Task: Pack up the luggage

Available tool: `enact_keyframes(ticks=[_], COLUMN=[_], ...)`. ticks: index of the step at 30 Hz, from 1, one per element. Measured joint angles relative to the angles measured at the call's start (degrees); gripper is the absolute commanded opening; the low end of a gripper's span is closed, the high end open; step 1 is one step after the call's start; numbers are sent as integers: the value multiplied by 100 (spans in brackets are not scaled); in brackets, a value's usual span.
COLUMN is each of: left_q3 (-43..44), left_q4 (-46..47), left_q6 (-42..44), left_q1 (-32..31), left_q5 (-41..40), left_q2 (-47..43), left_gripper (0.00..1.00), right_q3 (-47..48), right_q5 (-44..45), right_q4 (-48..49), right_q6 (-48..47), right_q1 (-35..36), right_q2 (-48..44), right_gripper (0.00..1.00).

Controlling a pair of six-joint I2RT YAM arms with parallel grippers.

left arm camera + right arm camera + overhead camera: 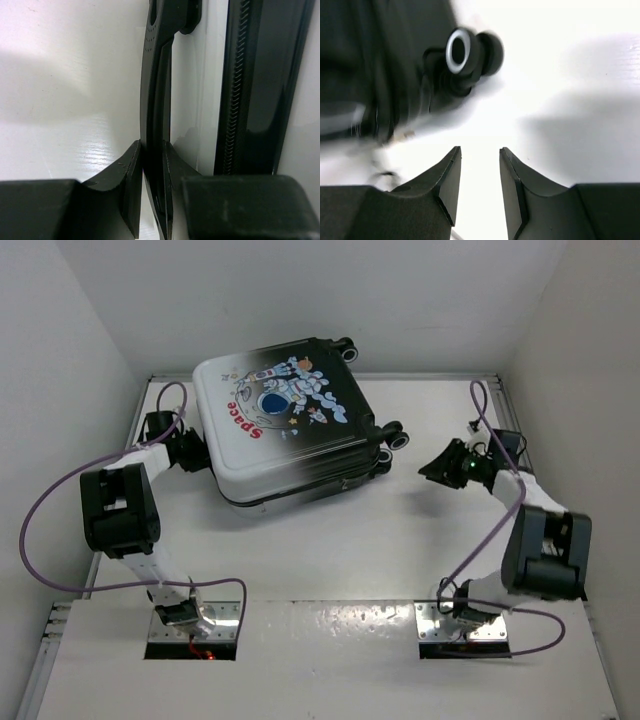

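My left gripper is holding the black handle and next needs to push it outward toward the table's raised back rim (172, 378). Then it needs to release the handle, since that rim is outward of it.
The luggage (285, 425) is a white-to-black hard-shell suitcase with an astronaut and "Space" print. It lies closed and flat at the back middle of the table, black casters (400, 435) to the right. My left gripper (192, 453) is at its left end, shut on the suitcase's black handle (155, 100), beside the white shell and the zipper (235, 100). My right gripper (432, 468) is open and empty, right of the suitcase, apart from it. A caster (462, 52) shows above its fingers (451, 175).
White walls enclose the table at the back, left and right. A purple cable loops beside each arm (40, 510). The table's raised rim (150, 380) runs close behind the suitcase.
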Motion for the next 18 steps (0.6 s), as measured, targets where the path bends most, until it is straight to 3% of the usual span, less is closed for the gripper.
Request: enact_keyframes(ticks=[4, 10, 18], left_q3=[-13, -44, -48], left_q4=[28, 57, 15], left_q6=[-33, -48, -61], left_q1=[-2, -79, -225], left_q5=[20, -181, -564], left_q2=[7, -44, -114], left_gripper=[0, 0, 0], right_q3=[-826, -1926, -2041], right_q5=[129, 1189, 3106], right_q4=[24, 699, 2068], right_q6=[-962, -1690, -1543], right_q1=[269, 2387, 3906], right_q2=[-1204, -2406, -1665], right_gripper=[36, 35, 37])
